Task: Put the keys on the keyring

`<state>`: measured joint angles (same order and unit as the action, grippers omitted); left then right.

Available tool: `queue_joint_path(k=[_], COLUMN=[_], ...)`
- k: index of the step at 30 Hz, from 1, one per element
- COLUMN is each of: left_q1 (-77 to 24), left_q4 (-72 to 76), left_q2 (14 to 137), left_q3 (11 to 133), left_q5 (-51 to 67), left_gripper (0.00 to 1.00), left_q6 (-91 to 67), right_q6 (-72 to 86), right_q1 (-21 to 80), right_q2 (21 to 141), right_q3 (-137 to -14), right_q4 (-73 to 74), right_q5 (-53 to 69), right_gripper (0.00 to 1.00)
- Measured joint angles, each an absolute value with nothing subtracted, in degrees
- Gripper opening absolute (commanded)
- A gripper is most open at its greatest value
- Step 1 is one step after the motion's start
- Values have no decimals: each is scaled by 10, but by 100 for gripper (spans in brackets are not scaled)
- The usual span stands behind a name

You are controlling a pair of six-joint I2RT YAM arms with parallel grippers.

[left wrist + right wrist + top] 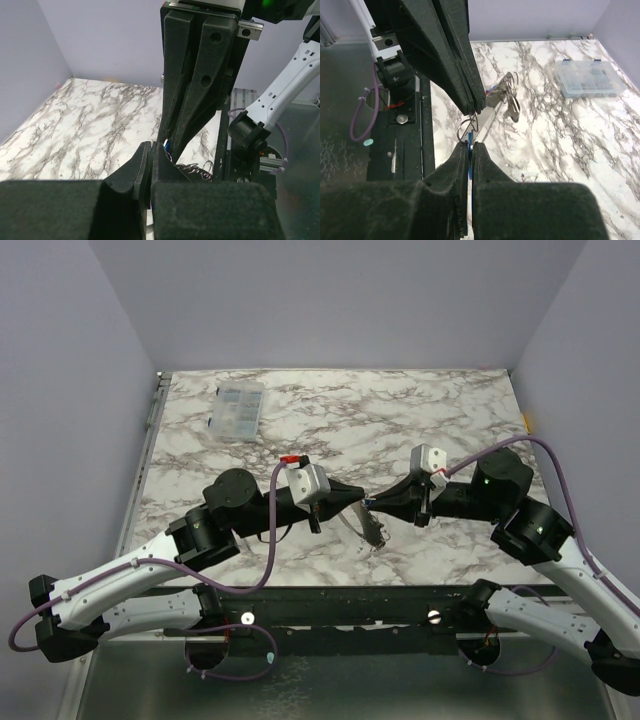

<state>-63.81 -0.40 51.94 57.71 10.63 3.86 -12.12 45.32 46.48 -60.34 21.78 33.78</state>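
My right gripper should next swing outward over the marble table and then lower the blue-tagged key (469, 136) onto the tabletop to release it, as the band hangs in midair.
My right gripper (470, 145) is shut on a small blue key (469, 136) tag, its tip at the thin metal ring (468, 126). My left gripper (151, 147) is shut and pinches that ring from the other side; its fingers (470, 95) come down from above in the right wrist view. The flat, curved metal keyring plate (366, 530) hangs below both grippers (352, 502) (376, 505), which meet tip to tip above the table. A bit of the blue key (166, 145) tag and the metal plate's key rings (200, 170) show in the left wrist view. More metal keys (508, 94) dangle beside the ring.
A clear plastic box (238, 409) lies at the far left of the marble table (420, 420); it also shows in the right wrist view (590, 78). The black base rail (340, 615) runs along the near edge.
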Motion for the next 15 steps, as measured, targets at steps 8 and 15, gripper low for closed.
queue_joint_path(k=[8,15], left_q1=[-638,-638], left_q4=[5,12], left_q2=[519,517], left_q3=[568,551], left_q5=[106,106], left_gripper=[0,0], left_q6=[38,38], right_q6=[-148,-171], right_q1=[453,453], right_q2=[478,500], right_q3=[-633,-671], right_q4=[265,301], right_q5=[318,304], right_gripper=[1,1])
